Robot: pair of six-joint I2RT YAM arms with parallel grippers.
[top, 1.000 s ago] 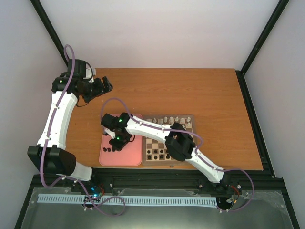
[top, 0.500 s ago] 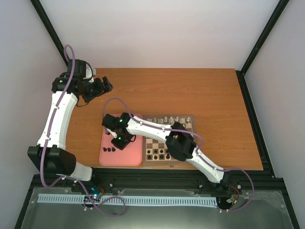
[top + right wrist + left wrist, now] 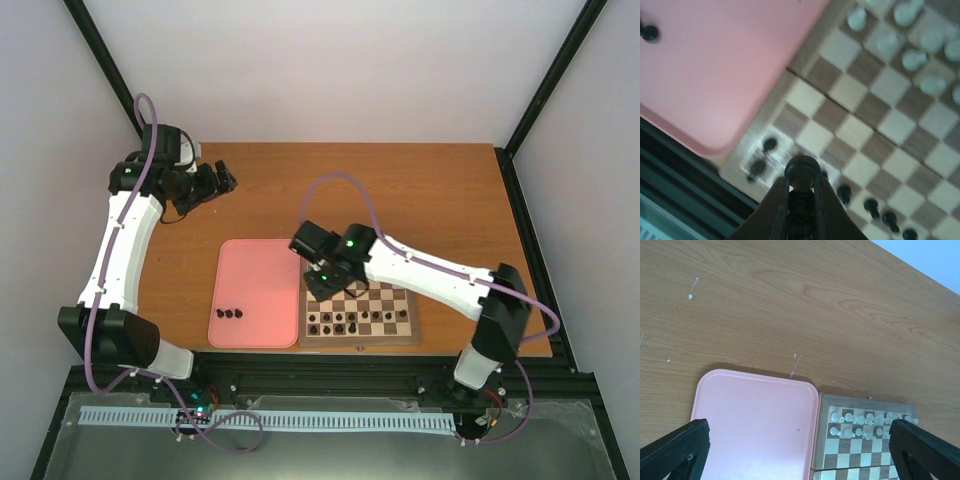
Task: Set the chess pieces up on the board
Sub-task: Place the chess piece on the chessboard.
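The board's near row's next empty square (image 3: 364,329) is below my right gripper, back and to the right in the top view. I will move the gripper that way and down next.
The wooden chessboard (image 3: 372,312) lies right of the pink tray (image 3: 255,275). Several black chess pieces (image 3: 345,323) stand along its near rows. Three more black pieces (image 3: 232,313) lie on the tray's near left part. My right gripper (image 3: 323,286) hovers over the board's left side. In the right wrist view the gripper (image 3: 801,189) is shut on a black piece (image 3: 801,169) above the board's near left corner squares (image 3: 805,135). My left gripper (image 3: 216,181) is open and empty, high over the table's far left. Its fingers (image 3: 677,450) frame the tray (image 3: 755,425) and board (image 3: 860,450).
White pieces (image 3: 865,424) fill the board's two far rows and also show in the right wrist view (image 3: 920,45). The black frame rail (image 3: 330,372) runs just beyond the near edges of the tray and board. Bare wooden table (image 3: 400,190) stretches behind them.
My right arm has swung from over the pink tray to over the board's left side, its elbow now out to the right, carrying a black piece. The left arm has not moved.
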